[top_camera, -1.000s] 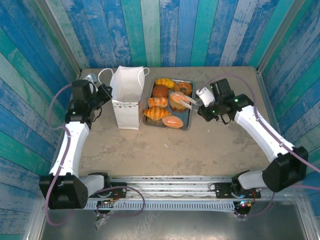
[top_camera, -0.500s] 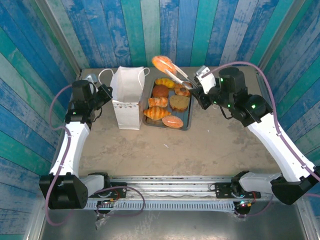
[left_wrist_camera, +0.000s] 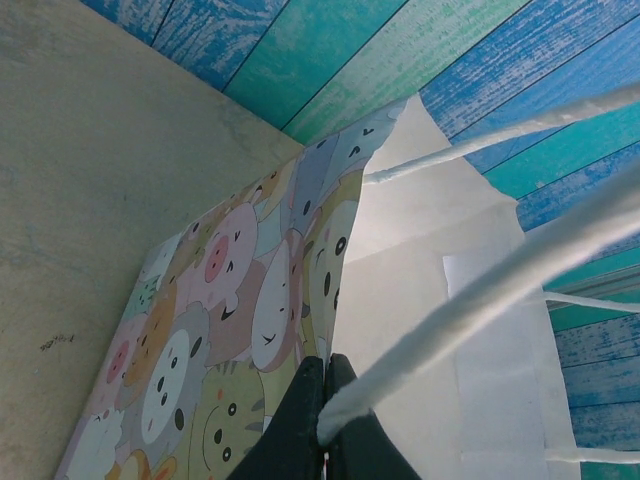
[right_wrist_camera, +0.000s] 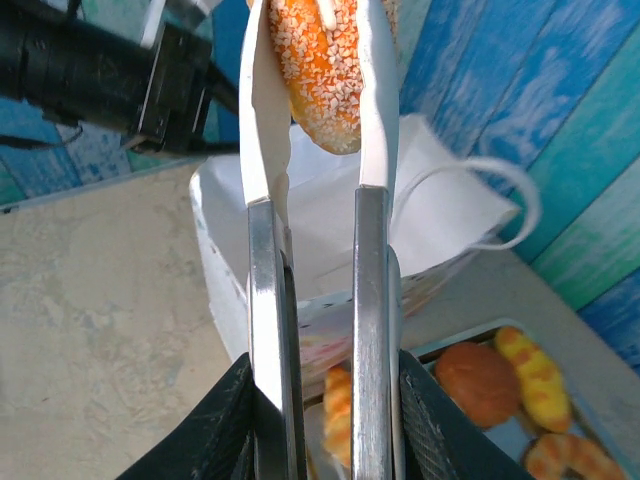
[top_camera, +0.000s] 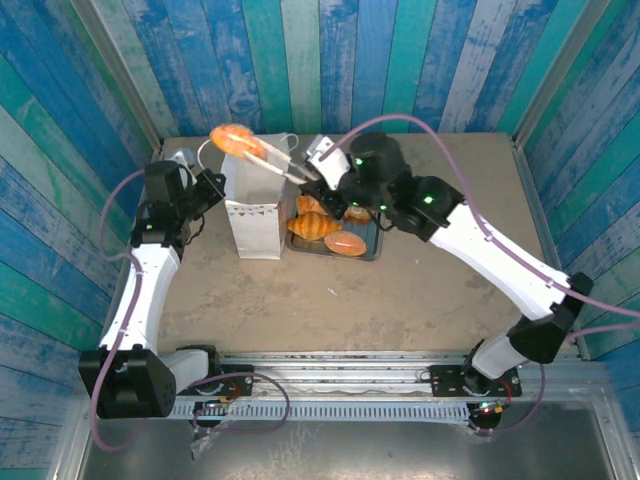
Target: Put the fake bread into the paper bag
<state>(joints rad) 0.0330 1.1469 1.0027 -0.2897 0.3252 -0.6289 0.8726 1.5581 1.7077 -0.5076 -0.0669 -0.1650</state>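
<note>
The orange bun in the metal tongs still hangs above the bag's opening [top_camera: 258, 180] [right_wrist_camera: 325, 235], so my right gripper will move down into it next and release the bun.
The white paper bag [top_camera: 252, 215] stands upright left of the grey tray [top_camera: 374, 250]. My left gripper [top_camera: 213, 185] is shut on its near rim. In the left wrist view the black fingers [left_wrist_camera: 300, 420] pinch the bag's edge [left_wrist_camera: 338, 300] beside a cord handle [left_wrist_camera: 480, 300]. My right gripper [top_camera: 322, 166] is shut on metal tongs [top_camera: 275, 158]. The tongs' white tips clamp an orange seeded bun [top_camera: 232, 138], a piece of the fake bread, just above the bag's open mouth. In the right wrist view the bun [right_wrist_camera: 322, 85] hangs over the bag [right_wrist_camera: 330, 220], between the tong arms [right_wrist_camera: 370, 250].
Several more pastries lie on the tray, among them a croissant [top_camera: 313, 227] and an oval bun [top_camera: 345, 244]. Blue and green plank walls enclose the table on three sides. Bare tabletop [top_camera: 350, 300] stretches in front of the bag and tray.
The right arm lifted the bun off the tray with the tongs and swung it left, from the tray to above the bag. The left arm and bag stayed still.
</note>
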